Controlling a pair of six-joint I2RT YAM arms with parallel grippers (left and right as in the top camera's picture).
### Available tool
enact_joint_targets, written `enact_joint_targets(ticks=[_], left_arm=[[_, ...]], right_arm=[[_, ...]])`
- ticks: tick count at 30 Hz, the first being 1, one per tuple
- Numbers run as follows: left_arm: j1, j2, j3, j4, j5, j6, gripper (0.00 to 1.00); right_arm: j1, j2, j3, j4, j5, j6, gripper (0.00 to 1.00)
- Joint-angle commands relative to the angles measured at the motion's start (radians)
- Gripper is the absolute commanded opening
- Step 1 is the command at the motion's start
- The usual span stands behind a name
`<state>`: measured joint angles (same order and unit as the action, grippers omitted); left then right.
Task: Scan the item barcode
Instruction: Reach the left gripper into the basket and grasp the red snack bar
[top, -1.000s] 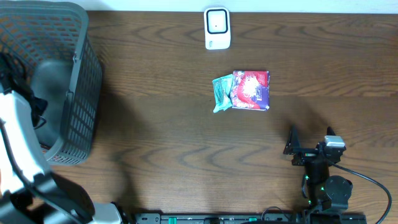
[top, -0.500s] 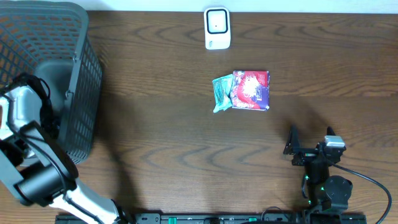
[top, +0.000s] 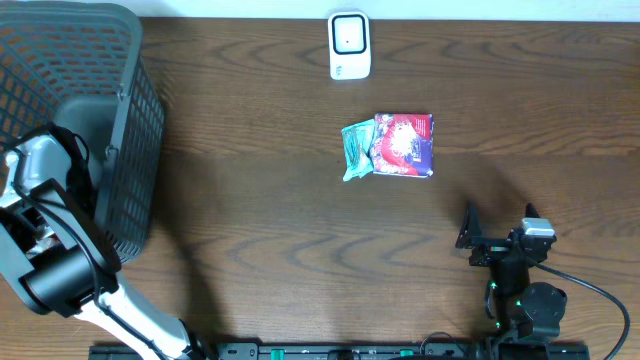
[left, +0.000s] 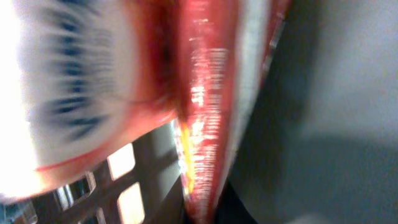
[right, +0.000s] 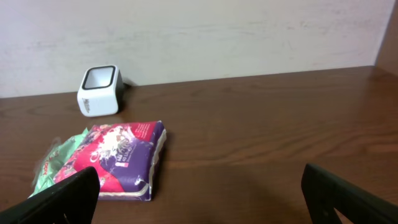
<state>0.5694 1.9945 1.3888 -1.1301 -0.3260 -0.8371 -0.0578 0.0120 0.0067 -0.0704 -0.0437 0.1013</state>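
My left gripper lifts over the basket's side next and crosses to bare tabletop by the green packet. There it lowers and releases, since that tabletop lies beyond the basket's side.
In the left wrist view a red and white packet (left: 205, 112) fills the frame, blurred and very close. My left gripper (left: 208, 214) is shut on its lower edge, inside the grey basket (top: 130, 120). From overhead, the left arm (top: 45, 190) reaches down into that basket and hides the gripper and the packet. The white barcode scanner (top: 349, 45) stands at the table's far edge, also in the right wrist view (right: 99, 91). My right gripper (top: 499, 222) rests open near the front right, nothing between its fingers.
A red and purple packet (top: 403, 145) and a green packet (top: 355, 150) lie side by side mid-table, below the scanner. The same two packets (right: 121, 158) lie in front of the right gripper (right: 202, 199). The basket's mesh wall (left: 118, 186) stands close behind the held packet.
The left arm has swung lower into the basket and its gripper has gone from open to shut on the red packet. The right arm has not moved.
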Motion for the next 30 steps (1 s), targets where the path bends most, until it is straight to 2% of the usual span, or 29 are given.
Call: enact_joint_targets(ticks=[1,6,11,15,17,22,25,30], left_arm=[[0.005,-0.137,0.102,-0.019,0.089,0.053,0.07],[0.0,-0.362,0.155,0.051,0.303,0.208,0.07],[-0.021,-0.617,0.154,0.151,0.54,0.269,0.07],[-0.128,-0.775,0.154,0.25,0.828,0.393,0.07],[-0.235,-0.826,0.154,0.306,0.904,0.463,0.07],[-0.563,-0.849,0.153,0.366,0.904,0.618,0.07],[-0.746,-0.796,0.152,0.362,0.79,0.635,0.08],[-0.947,-0.623,0.149,0.366,0.571,0.634,0.07]], right_arm=[[-0.002,-0.005,-0.001,-0.004,0.009,-0.009,0.99],[-0.002,-0.005,-0.001,-0.004,0.009,-0.009,0.99],[-0.002,-0.005,-0.001,-0.004,0.009,-0.009,0.99],[-0.002,-0.005,-0.001,-0.004,0.009,-0.009,0.99],[-0.002,-0.005,-0.001,-0.004,0.009,-0.009,0.99],[-0.002,-0.005,-0.001,-0.004,0.009,-0.009,0.99],[-0.002,-0.005,-0.001,-0.004,0.009,-0.009,0.99],[-0.002,-0.005,-0.001,-0.004,0.009,-0.009,0.99]])
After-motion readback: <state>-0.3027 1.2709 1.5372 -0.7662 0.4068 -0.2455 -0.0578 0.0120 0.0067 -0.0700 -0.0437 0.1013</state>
